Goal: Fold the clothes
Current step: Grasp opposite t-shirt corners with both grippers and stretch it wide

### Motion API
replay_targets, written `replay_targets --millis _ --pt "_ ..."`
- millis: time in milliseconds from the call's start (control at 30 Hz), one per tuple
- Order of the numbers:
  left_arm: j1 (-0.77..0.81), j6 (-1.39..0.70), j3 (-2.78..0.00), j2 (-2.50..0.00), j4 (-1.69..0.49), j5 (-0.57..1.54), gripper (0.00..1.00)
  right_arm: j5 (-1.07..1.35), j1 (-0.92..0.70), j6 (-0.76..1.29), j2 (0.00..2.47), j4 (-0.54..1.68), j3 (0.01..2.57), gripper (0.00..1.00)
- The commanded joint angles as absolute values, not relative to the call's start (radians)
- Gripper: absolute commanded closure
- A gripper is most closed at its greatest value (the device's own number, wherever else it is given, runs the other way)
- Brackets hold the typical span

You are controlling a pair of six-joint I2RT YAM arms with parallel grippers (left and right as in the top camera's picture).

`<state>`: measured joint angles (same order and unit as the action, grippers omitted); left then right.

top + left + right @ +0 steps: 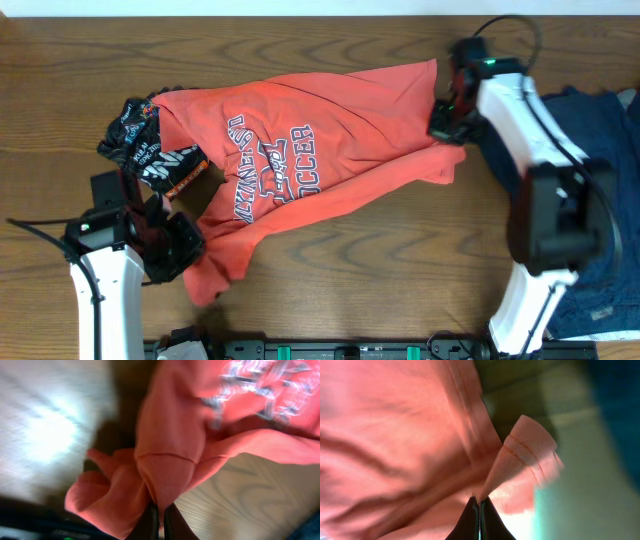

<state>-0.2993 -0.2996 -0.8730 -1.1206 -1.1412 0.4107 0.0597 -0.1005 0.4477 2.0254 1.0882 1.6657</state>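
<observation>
My left gripper will swing up and away from my right gripper to stretch the shirt wide, then outward, toward the table's far edge, since the shirt is rumpled.
The coral-red T-shirt point(290, 160) with white-and-navy lettering lies spread and rumpled across the middle of the table. My left gripper point(175, 240) is shut on a fold at its lower left corner; in the left wrist view the coral-red T-shirt point(170, 455) bunches between the closed fingers point(150, 522). At the shirt's right edge my right gripper point(447, 118) is shut on the hem, and the right wrist view shows that hem of the coral-red T-shirt point(520, 455) rising from the closed fingertips point(470, 520). A black printed T-shirt point(140, 140) lies crumpled under the red one's left end.
Navy clothes point(600, 190) are piled at the right edge of the wooden table point(380, 270), partly behind my right arm. A dark rail point(350, 350) runs along the near edge.
</observation>
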Motion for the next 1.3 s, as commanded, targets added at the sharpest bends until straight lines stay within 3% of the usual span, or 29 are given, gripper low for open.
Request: replay_targets --millis 0,333,767,1033,1267 --pt "-0.305 -0.216 -1.004 -1.116 -1.138 0.584 0.94 0.011 -0.055 0.396 1.83 1.124 1.708 0.99" --pt "-0.305 -0.188 -1.486 -1.116 -1.143 0.595 0.93 0.011 0.06 0.311 1.466 1.219 1.708 0.99" --pt "-0.305 -0.196 -1.948 -1.113 -1.248 0.595 0.94 -0.012 0.178 0.261 1.056 1.064 1.708 0.99" --pt "-0.305 -0.195 -2.011 -1.131 -1.287 0.595 0.94 -0.082 0.205 0.26 1.027 1.029 1.709 0.99" --pt "-0.281 -0.19 -1.987 -1.26 -1.356 0.595 0.94 -0.045 0.204 0.221 1.212 1.047 1.709 0.99"
